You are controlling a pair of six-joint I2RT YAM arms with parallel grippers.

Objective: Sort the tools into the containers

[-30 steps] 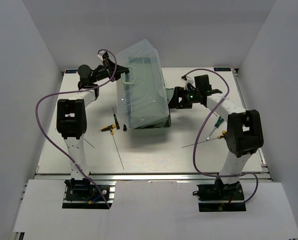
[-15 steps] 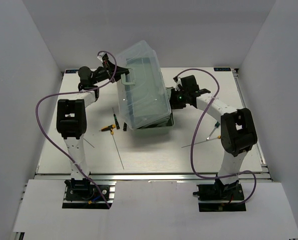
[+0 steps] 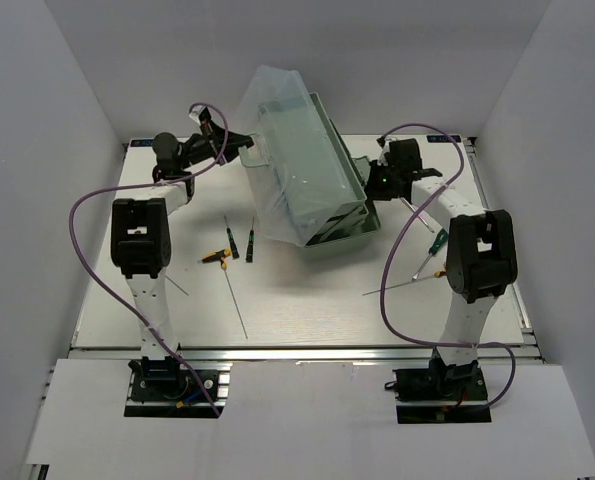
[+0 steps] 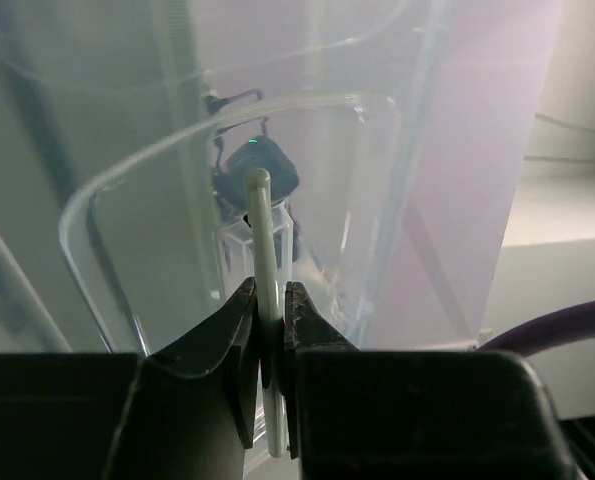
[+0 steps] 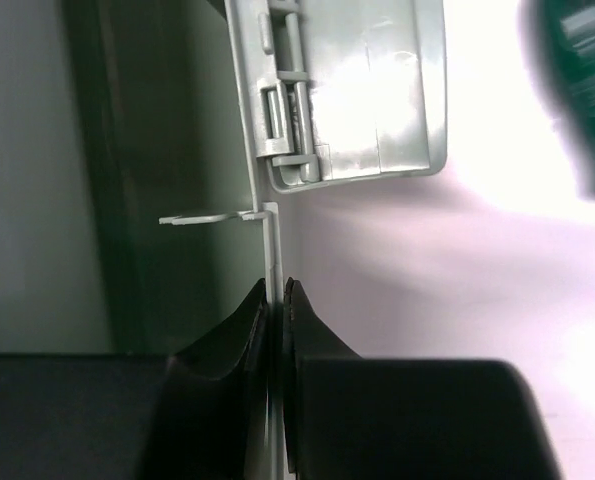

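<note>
Next I will move my left gripper down toward bare tabletop, below and to its left in the top view, swinging the lid off the trays to release it.
The containers (image 3: 345,212) are pale mint-green trays of one toolbox, tilted under its translucent clear lid (image 3: 287,140). My left gripper (image 3: 247,150) is shut on the lid's pale handle (image 4: 261,230), pinched between its jaws (image 4: 269,310). My right gripper (image 3: 375,186) is shut on a thin mint-green tray wall (image 5: 272,235), with the jaws (image 5: 275,292) on either side of it. Tools lie on the table. On the left are a yellow-black screwdriver (image 3: 215,256), two dark screwdrivers (image 3: 249,241) and a rod (image 3: 236,301). A green screwdriver (image 3: 435,243) and a rod (image 3: 398,287) lie on the right.
Purple cables (image 3: 97,200) loop from both arms over the table. White walls close in the left, right and back sides. Through the lid, the left wrist view shows the right arm's dark wrist with a green light (image 4: 255,170).
The right gripper has closed on the tray wall and drawn back to the right. The toolbox has swung and tipped, its near end moving right. The left gripper keeps hold of the lid handle.
</note>
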